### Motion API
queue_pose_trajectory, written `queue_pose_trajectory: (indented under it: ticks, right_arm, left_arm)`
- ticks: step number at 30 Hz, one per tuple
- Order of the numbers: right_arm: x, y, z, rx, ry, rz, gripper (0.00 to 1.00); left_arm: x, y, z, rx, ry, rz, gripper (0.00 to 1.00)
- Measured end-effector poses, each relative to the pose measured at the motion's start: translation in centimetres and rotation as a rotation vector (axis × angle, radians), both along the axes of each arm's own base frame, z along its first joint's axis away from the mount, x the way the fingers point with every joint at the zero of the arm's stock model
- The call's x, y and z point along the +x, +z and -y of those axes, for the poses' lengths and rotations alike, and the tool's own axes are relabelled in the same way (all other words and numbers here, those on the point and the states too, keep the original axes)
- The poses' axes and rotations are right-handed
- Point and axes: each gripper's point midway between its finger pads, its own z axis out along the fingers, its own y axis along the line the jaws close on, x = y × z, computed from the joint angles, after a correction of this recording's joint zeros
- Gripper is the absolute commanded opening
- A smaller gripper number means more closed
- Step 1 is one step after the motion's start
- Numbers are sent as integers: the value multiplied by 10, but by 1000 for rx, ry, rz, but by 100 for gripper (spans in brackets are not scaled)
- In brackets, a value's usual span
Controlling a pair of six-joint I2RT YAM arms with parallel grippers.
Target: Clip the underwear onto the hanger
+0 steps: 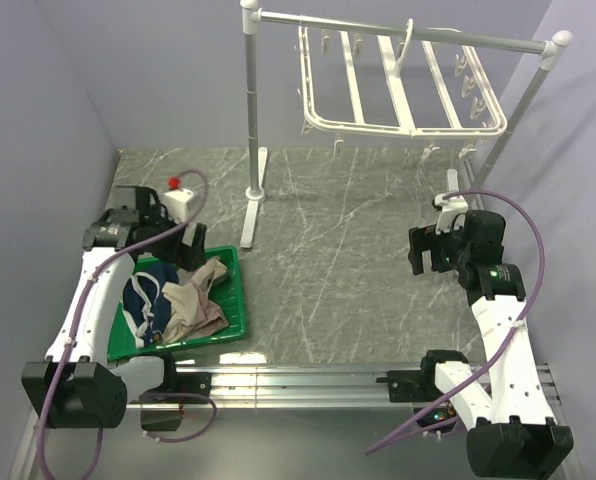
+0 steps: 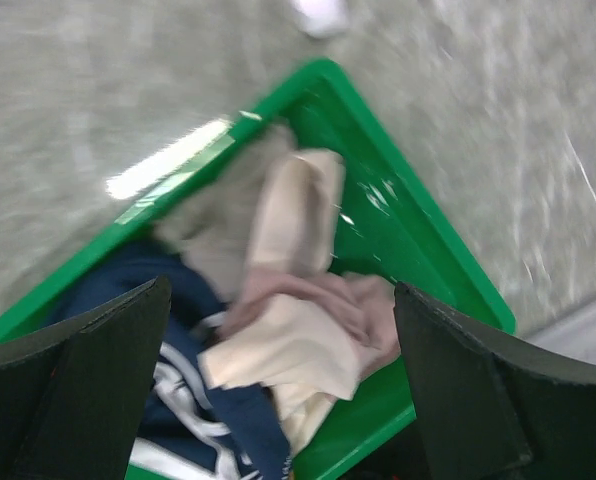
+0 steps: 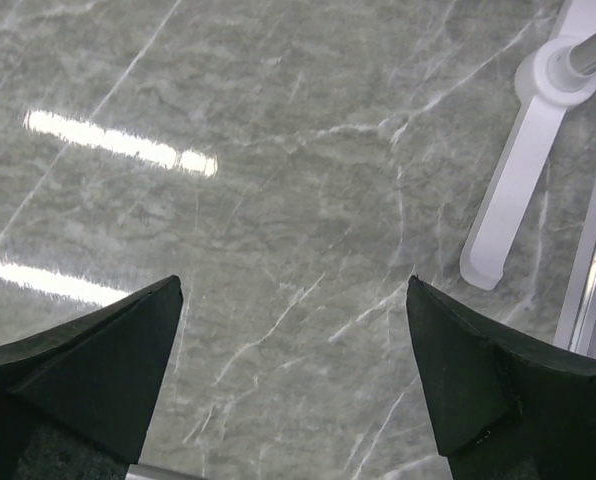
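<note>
The underwear's beige waistband (image 1: 217, 270) (image 2: 299, 212) is below my left gripper and to its right in the top view, exposed beside bare tray, so my left gripper will next move down across onto it.
The underwear (image 2: 216, 222), taupe with a lighter beige waistband, lies crumpled at the far end of a green tray (image 2: 433, 255), against a navy garment (image 2: 193, 405) and a pinkish-beige garment (image 2: 363, 310). In the top view it (image 1: 212, 274) lies at the tray's far right. My left gripper (image 2: 281, 290) is open and empty, hovering over the clothes pile (image 1: 181, 250). My right gripper (image 1: 433, 255) is open and empty above bare table (image 3: 293, 285). The hanger (image 1: 398, 95), a white frame with dangling clips, hangs tilted from the rack's top bar at the back.
The white pole rack (image 1: 250, 110) stands at the back, with one foot (image 1: 251, 215) just beyond the green tray (image 1: 240, 300) and the other foot (image 3: 523, 180) near my right gripper. A white object with a red part (image 1: 183, 195) sits on my left gripper. Walls close in on the left and right.
</note>
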Motion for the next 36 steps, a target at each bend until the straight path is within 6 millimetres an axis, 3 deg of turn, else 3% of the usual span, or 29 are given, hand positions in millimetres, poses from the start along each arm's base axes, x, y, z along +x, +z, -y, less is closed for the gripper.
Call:
queue_pose_trajectory:
  ticks: [6,12,23,36]
  right_arm:
    - [-7,-7,-1,-16,31,-33,100]
    - [-12,-17,-1,-22,40,-86,100]
    - [-17,-19,-5,-5,61,-112,100]
    - [-18,-19,-5,-5,61,-116,100]
  left_arm:
    - [-26,-38,45,27,-202,-86,99]
    - [-28,-66,63,86,-283,-128,99]
    - [-4,-99,62,189,-270,-125,99]
    - [-3,-124,39,315,-251,-136,99]
